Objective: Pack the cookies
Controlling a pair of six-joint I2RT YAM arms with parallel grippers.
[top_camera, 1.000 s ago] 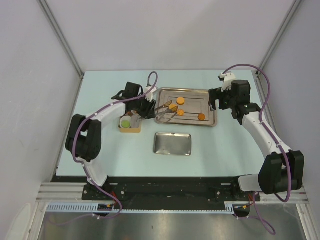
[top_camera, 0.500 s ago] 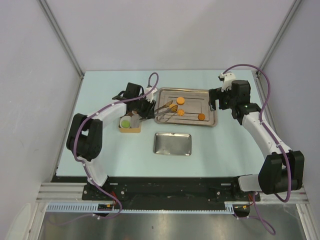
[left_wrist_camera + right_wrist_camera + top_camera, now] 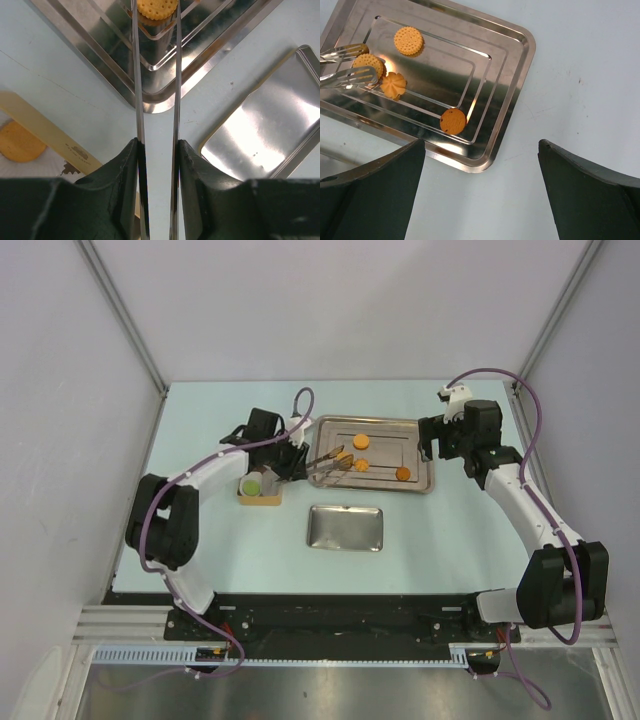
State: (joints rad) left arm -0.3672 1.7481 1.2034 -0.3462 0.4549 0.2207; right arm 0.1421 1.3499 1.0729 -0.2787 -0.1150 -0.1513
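The left gripper goes up and back next, then comes down and releases over the space beside the green cookie, since the tongs frame the round ridged cookie.
Several orange cookies lie on the large steel tray (image 3: 419,455): a round one (image 3: 361,442), a flower-shaped one (image 3: 394,85) and a flat one (image 3: 453,121). My left gripper (image 3: 290,461) is shut on metal tongs (image 3: 138,90). The tong tips stand on either side of a round ridged cookie (image 3: 157,7), also seen in the right wrist view (image 3: 367,62). I cannot tell whether that cookie is lifted. My right gripper (image 3: 482,190) is open and empty, over the table off the tray's right corner. A green cookie (image 3: 251,485) sits in a tan box (image 3: 268,500).
A smaller empty steel tray (image 3: 345,528) lies in front of the large one and shows in the left wrist view (image 3: 270,130). An orange cookie (image 3: 20,142) rests in a white paper cup inside the tan box (image 3: 50,134).
The left arm has shifted slightly and the tong arms have drawn closer together round the ridged cookie. The right arm has not moved.
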